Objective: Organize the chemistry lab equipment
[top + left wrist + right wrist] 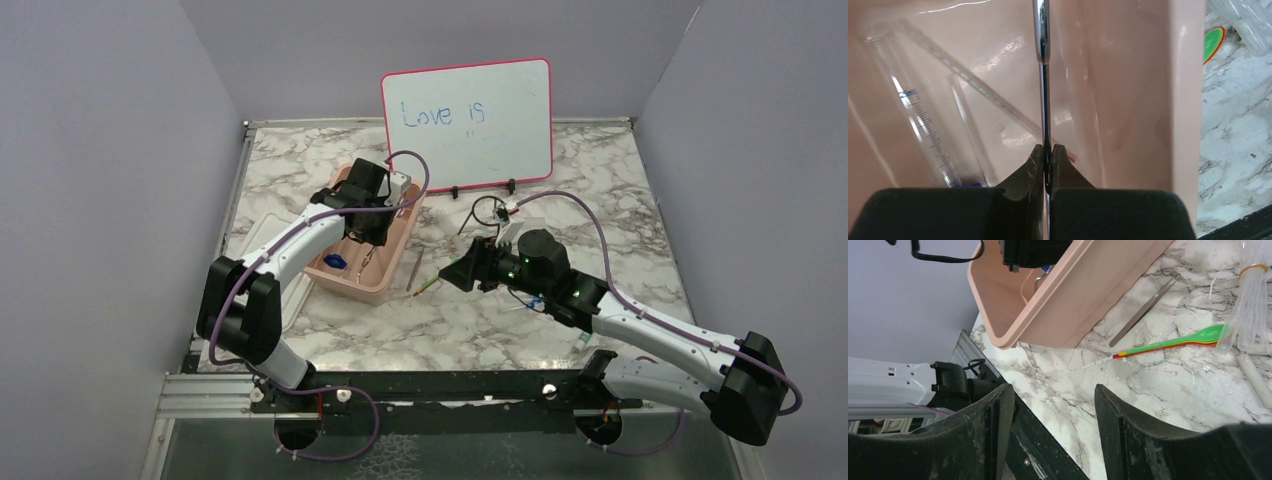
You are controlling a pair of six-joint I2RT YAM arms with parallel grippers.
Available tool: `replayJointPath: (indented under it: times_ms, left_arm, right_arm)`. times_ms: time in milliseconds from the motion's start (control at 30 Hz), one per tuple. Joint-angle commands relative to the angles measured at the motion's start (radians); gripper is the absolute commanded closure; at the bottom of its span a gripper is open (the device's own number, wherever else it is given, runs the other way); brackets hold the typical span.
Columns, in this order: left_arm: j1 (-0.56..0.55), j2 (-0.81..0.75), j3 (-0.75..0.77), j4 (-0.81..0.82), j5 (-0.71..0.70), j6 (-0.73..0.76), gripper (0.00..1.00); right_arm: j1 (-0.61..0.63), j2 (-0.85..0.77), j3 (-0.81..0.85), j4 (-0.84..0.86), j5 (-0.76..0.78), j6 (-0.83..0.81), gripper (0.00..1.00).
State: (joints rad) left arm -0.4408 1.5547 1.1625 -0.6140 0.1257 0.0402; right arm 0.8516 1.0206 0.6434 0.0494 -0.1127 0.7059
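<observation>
The bottom of the tub is free of tubes by the tub's side nearest the tongs. My left gripper should next go down a little toward that part of the bottom and open.
My left gripper (363, 232) reaches into the pink tub (395, 250) and is shut on a thin shiny metal tool (1041, 30) that lies lengthwise along the tub (1047, 150). Clear graduated tubes (923, 125) lie on the tub floor. My right gripper (462, 272) is open and empty, high over the marble to the right of the tub (1051, 395). The thin metal tongs (1143, 315) and the green-handled tool (1188, 340) lie on the marble beside the tub wall (1073, 305). A bundle of clear tubes (1253, 305) lies beyond them. The black wire ring stand (490, 212) sits behind my right gripper.
The pink-framed whiteboard (467, 125) stands at the back, reading "Love is". A white lid (295, 300) lies partly under the tub's left side. Grey walls close in both sides. The black table rail (1048, 450) runs below my right gripper.
</observation>
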Motion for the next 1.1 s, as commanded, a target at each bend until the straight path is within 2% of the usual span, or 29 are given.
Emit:
replayJointPath:
  times_ms: [0,167,500,767,900,1067]
  left_arm:
    - [-0.001,0.064,-0.004,0.090,0.076,-0.076,1.00]
    - [-0.001,0.131,0.016,0.097,0.068,-0.090,0.98]
    - [0.005,0.103,0.029,0.095,0.059,-0.104,0.67]
    - [0.005,-0.021,0.059,0.066,0.024,-0.121,0.59]
    - [0.005,-0.120,0.067,0.069,-0.002,-0.132,0.59]
    - [0.002,-0.278,0.022,0.166,-0.027,-0.195,0.59]
  right_arm:
    - [0.004,-0.012,-0.017,-0.024,0.047,-0.013,0.37]
    - [0.003,-0.011,-0.017,-0.047,0.104,0.000,0.38]
    - [0.004,0.022,-0.011,-0.122,0.214,0.000,0.38]
    - [0.004,0.121,0.032,-0.195,0.271,0.008,0.39]
    - [0.004,0.217,0.085,-0.234,0.267,0.014,0.40]
    - [0.006,0.375,0.208,-0.297,0.255,0.040,0.43]
